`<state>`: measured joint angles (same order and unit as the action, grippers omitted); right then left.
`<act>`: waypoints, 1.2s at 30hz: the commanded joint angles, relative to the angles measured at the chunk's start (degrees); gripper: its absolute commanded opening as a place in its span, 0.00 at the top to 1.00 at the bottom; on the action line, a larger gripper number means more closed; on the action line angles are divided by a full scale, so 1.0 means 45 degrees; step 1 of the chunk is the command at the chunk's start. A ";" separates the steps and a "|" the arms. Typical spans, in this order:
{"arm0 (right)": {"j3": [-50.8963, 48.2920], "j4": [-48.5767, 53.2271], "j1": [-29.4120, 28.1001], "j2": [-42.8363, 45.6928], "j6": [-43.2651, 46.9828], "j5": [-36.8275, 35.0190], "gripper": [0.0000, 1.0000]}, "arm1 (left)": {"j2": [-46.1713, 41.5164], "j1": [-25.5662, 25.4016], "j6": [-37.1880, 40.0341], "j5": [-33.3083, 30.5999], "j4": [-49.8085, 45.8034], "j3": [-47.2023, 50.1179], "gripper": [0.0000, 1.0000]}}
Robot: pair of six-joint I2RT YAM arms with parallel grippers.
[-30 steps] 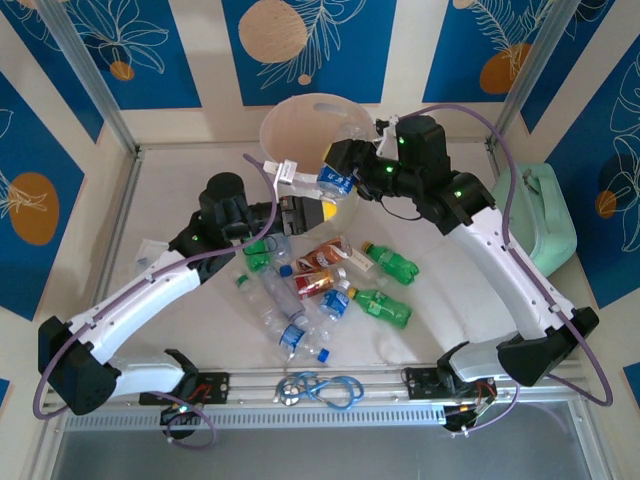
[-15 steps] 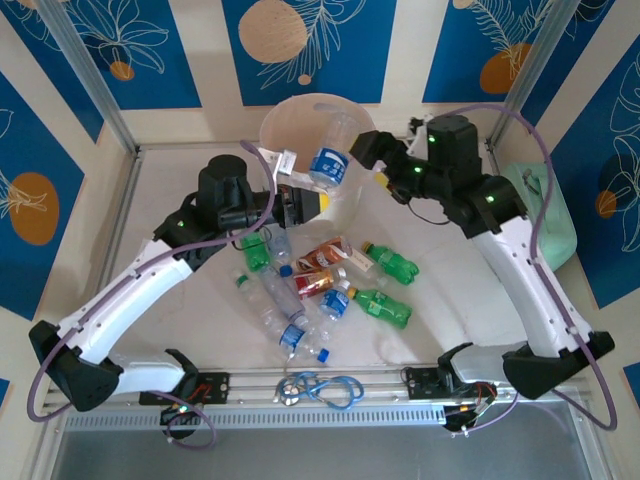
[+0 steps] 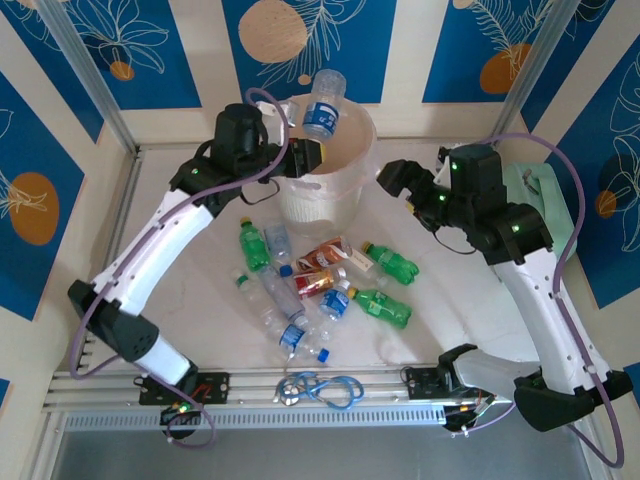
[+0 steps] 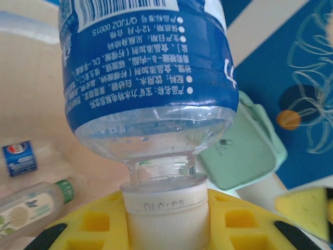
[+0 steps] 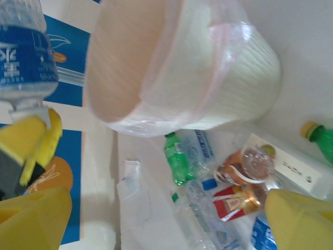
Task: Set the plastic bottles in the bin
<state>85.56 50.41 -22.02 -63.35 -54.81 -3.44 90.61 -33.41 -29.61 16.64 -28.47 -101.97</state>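
Note:
The left gripper turns to face down into the white bin's opening [image 4: 39,99] next and releases the white cap [image 4: 164,211] there, since that opening lies below it.
My left gripper [image 3: 314,153] is shut on the white cap [image 4: 164,211] of a clear plastic bottle with a blue label [image 3: 323,104]. It holds that bottle base-up over the rim of the white bin [image 3: 322,190]. Two more bottles [image 4: 20,157] lie inside the bin. Right of the bin, my right gripper [image 3: 398,181] stands open and holds nothing; its wrist view looks past its yellow fingertips [image 5: 302,219] at the bin [image 5: 218,73]. Several plastic bottles [image 3: 322,285], green, clear and red-brown labelled, lie loose on the table in front of the bin.
A mint-green case [image 3: 545,225] sits at the right edge behind my right arm. Blue looped cable [image 3: 322,388] rests on the front rail. A scrap of paper [image 5: 126,179] lies left of the bottle pile. Frame posts stand at the back corners.
My left arm has lifted the blue-labelled bottle up and back, from in front of the bin to above its rim. My right gripper opened, let go of it and drew away to the right.

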 commanded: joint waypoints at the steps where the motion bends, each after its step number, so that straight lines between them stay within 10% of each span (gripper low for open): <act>1: -0.0510 0.0610 0.0135 0.0640 0.0270 -0.0353 0.04 | 0.0559 0.0362 0.0139 -0.0598 -0.1050 -0.0911 0.85; 20: -0.2167 0.1366 0.1070 0.1540 0.0676 0.0056 0.05 | 0.1840 0.0842 0.0251 -0.0370 -0.2538 -0.2173 0.81; 36: -0.2391 0.1486 0.1663 0.1551 0.0870 0.0296 0.05 | 0.2156 0.0998 0.0100 -0.0026 -0.2326 -0.2242 0.45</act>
<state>75.55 56.27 -14.92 -57.36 -51.83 -3.44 100.20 -29.71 -29.65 15.44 -39.09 -110.21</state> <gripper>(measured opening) 0.953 0.548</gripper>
